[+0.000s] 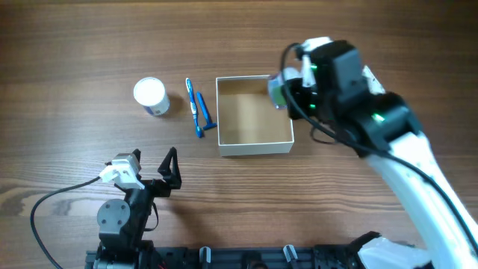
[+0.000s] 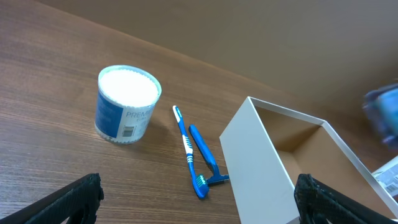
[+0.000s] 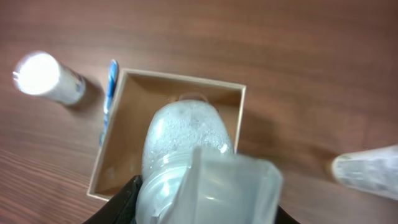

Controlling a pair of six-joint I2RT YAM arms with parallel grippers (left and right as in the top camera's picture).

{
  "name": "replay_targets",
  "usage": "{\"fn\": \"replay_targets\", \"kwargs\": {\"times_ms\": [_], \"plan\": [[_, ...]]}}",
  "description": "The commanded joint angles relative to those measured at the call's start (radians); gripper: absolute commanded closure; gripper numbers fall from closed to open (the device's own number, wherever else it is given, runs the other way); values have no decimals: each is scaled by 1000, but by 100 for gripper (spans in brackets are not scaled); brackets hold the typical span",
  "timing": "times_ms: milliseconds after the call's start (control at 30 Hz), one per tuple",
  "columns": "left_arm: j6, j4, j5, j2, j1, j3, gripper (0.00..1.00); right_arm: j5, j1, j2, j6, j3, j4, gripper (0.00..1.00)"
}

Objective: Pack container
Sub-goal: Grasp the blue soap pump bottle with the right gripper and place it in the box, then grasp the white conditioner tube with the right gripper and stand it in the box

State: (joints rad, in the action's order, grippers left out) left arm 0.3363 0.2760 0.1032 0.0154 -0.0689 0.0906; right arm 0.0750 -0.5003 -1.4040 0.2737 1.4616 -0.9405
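I will move my right gripper over the empty space inside the container, which is below it and to the left in the overhead view. Then I will lower the bottle and let it go.
The container point(image 1: 254, 147) is a square white-walled box with a tan inside, at the table's middle. It also shows in the left wrist view point(image 2: 255, 155) and the right wrist view point(image 3: 180, 79). My right gripper point(image 1: 290, 91) is shut on a clear plastic bottle point(image 1: 275, 87) with a pale cap and holds it over the container's far right corner. In the right wrist view the bottle point(image 3: 183, 140) points down into the box between my fingers point(image 3: 205, 202). My left gripper point(image 1: 154, 161) is open and empty near the front left, and shows in its wrist view point(image 2: 199, 202).
A round white-lidded jar point(image 1: 151, 96) stands left of the container. A blue toothbrush point(image 1: 193, 104) and a blue razor point(image 1: 205, 112) lie between the jar and the box. A blurred pale object point(image 3: 367, 174) lies right of the box in the right wrist view.
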Motion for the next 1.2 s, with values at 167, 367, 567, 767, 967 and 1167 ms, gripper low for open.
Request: {"fn": "replay_targets", "kwargs": {"times_ms": [167, 367, 567, 767, 967, 1167], "plan": [[9, -3, -3, -7, 8, -6, 0, 90, 2, -392, 71, 5, 139, 84], [9, -3, -3, -7, 8, -6, 0, 71, 21, -414, 92, 6, 213, 31], [9, -3, -3, -7, 8, -6, 0, 30, 21, -261, 95, 6, 109, 10], [9, -3, -3, -7, 8, -6, 0, 224, 114, 52, 87, 6, -7, 7], [9, -3, -3, -7, 8, -6, 0, 232, 390, 33, -51, 3, -30, 0], [9, -3, -3, -7, 8, -6, 0, 111, 537, -182, -117, 3, -53, 22]]}}
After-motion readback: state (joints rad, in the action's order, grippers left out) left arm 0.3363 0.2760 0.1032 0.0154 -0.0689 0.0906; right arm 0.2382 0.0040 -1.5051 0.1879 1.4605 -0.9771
